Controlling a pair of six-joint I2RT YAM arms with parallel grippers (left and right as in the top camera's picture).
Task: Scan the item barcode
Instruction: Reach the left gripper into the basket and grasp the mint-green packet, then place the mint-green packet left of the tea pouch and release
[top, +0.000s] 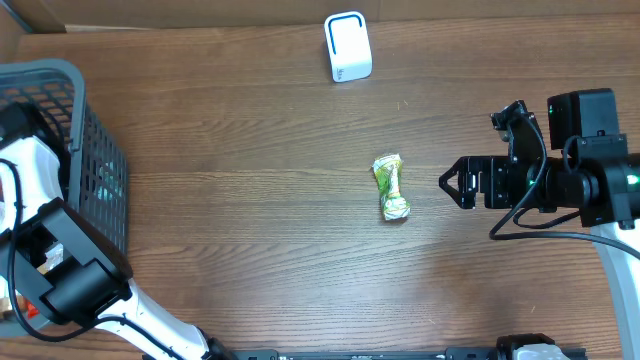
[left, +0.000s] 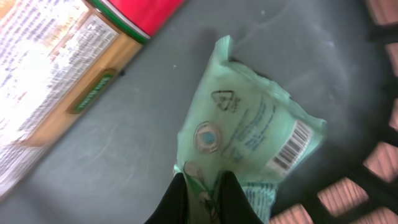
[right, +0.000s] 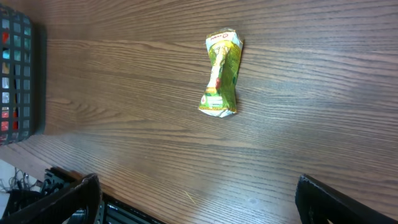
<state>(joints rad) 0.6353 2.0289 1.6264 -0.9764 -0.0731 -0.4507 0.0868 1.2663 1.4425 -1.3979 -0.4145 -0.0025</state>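
Observation:
The pale packet goes up from the basket (top: 95, 170), across and down in my left gripper next, for release on the clear spot on the tabletop beside the crumpled one.
In the left wrist view, a pale green packet (left: 249, 130) lies on the grey floor of the basket, with its barcode (left: 292, 146) facing up at the right end. My left gripper (left: 204, 178) is shut on the packet's near edge, and the film is pinched between the two black fingers. In the overhead view the basket (top: 95, 170) hides that gripper. My right gripper (top: 450, 184) hovers open over the table with nothing between its fingers, just right of a crumpled green-yellow packet (top: 391, 187). The white scanner (top: 347, 47) stands at the back.
A tan box with a red end (left: 56, 68) lies in the basket beside the pale green packet. The basket's mesh wall (left: 373, 162) rises close on the right. The right wrist view shows the crumpled packet (right: 221, 74) ahead and the basket (right: 15, 74) far left.

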